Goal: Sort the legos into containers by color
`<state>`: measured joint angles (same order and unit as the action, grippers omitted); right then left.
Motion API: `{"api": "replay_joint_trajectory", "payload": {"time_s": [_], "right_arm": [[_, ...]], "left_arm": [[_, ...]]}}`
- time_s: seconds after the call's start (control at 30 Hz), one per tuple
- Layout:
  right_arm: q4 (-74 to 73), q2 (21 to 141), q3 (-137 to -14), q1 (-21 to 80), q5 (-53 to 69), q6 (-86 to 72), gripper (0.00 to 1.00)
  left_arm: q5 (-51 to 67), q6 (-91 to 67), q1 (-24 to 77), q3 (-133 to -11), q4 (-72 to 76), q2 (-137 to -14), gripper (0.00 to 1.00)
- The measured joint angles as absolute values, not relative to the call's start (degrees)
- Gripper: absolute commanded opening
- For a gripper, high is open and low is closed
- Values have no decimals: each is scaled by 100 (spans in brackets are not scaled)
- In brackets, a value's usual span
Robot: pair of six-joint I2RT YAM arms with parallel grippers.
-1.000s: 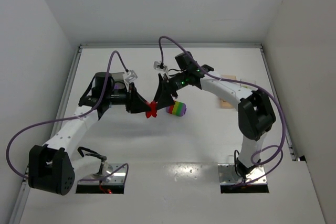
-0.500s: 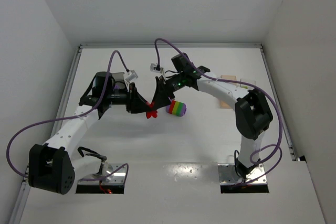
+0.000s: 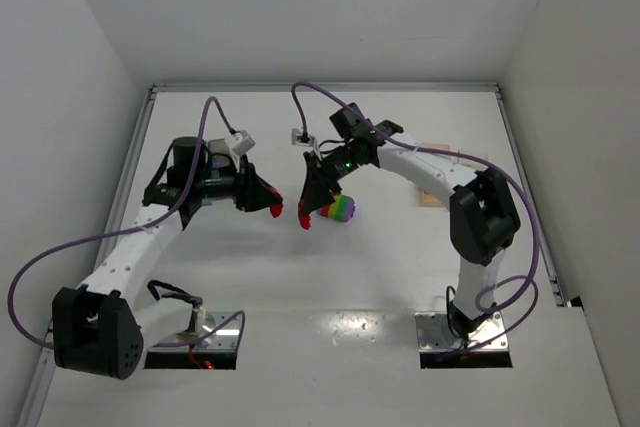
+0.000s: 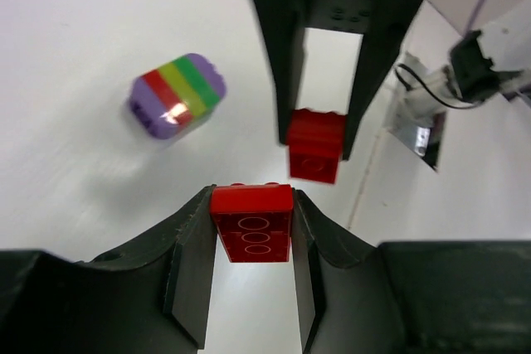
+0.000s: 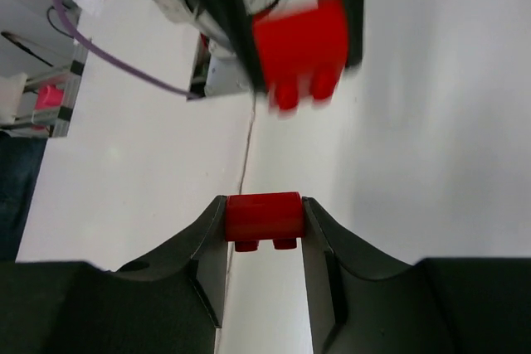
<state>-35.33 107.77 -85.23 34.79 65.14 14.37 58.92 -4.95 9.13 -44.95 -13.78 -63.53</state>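
Note:
I will swing my right gripper outward and to the right in the top view and lower it to let go over the peach container's far end, because its red lego is hanging outside the container.
Each gripper holds one red lego, and the two bricks hang a small gap apart above the table. My left gripper (image 3: 273, 209) is shut on a red brick (image 4: 251, 223), its underside facing the wrist camera. My right gripper (image 3: 305, 215) is shut on the other red brick (image 5: 264, 216), studs pointing down in its wrist view. The left wrist view shows that second brick (image 4: 315, 145) between the right arm's dark fingers. A rainbow-striped block (image 3: 340, 209) lies on the table just right of the right gripper, and the block (image 4: 177, 95) shows again at upper left in the left wrist view.
A pale peach object (image 3: 434, 197), perhaps a container, lies partly hidden behind the right arm's forearm at the right. White walls close in the table on the left, back and right. Purple cables loop over both arms.
The right gripper shut on one red brick of a joined pair held between both grippers. The grippers then drew apart, each with a brick; the left arm moved back to the left.

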Motion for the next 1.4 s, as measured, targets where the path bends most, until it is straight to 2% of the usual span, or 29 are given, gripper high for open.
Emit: {"api": "replay_joint_trajectory", "payload": {"time_s": [0.27, 0.67, 0.87, 1.07, 1.4], "right_arm": [[-4814, 10460, -8239, 2845, 5848, 2543, 3], [-3116, 8440, -6547, 1116, 2814, 2073, 2], [-2401, 8641, -6318, 504, 2038, 1863, 2], [-1841, 9262, -6497, 93, 1793, 1492, 2], [-1103, 9633, -6573, -252, 1494, 1177, 2]], "left_arm": [[5356, -436, 478, -4495, -1376, -6198, 2], [3044, -582, 1059, -4853, -1372, -6386, 2], [2176, -467, 1726, -5640, -1520, -6980, 2], [1772, -158, 2467, -6654, -1852, -7601, 2], [1662, -191, 2685, -7175, -1929, -8311, 2]]}}
